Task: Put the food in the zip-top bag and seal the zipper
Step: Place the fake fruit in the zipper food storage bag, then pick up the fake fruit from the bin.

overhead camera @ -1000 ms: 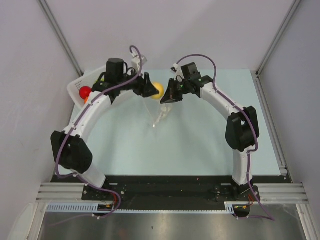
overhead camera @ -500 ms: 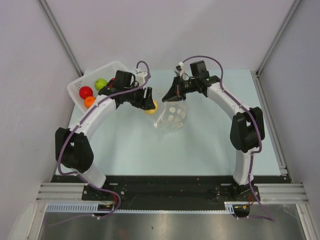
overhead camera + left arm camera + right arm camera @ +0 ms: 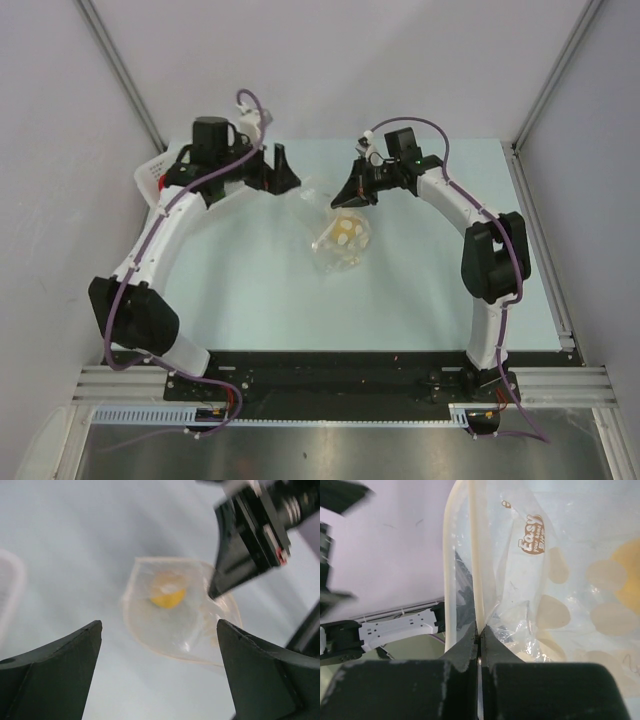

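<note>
The white basket point(image 3: 7, 587) is below my empty left gripper and to its left in the top view, so next my left gripper will swing over and down inside the basket onto red food.
The zip-top bag point(image 3: 340, 238) hangs open on the table's middle, clear with white dots. The yellow food point(image 3: 347, 231) lies inside it. My right gripper point(image 3: 352, 196) is shut on the zipper point(image 3: 476, 555) at the bag's upper edge and holds the mouth up. In the right wrist view the right gripper point(image 3: 480, 630) pinches the pale strip. My left gripper point(image 3: 285, 178) is open and empty, left of the bag and apart from it. In the left wrist view the left gripper point(image 3: 159, 625) frames the bag point(image 3: 190, 630) with the yellow food point(image 3: 167, 598) in it. The red, orange and green food is hidden.
The white perforated basket point(image 3: 150, 176) stands at the back left, mostly hidden by my left arm. My right gripper point(image 3: 245, 545) shows as a black shape at the top right of the left wrist view. Grey walls close in the back and sides.
My left gripper carried the yellow food down to the bag's mouth, let it go inside, then drew back up and left. My right gripper kept hold of the zipper edge.
</note>
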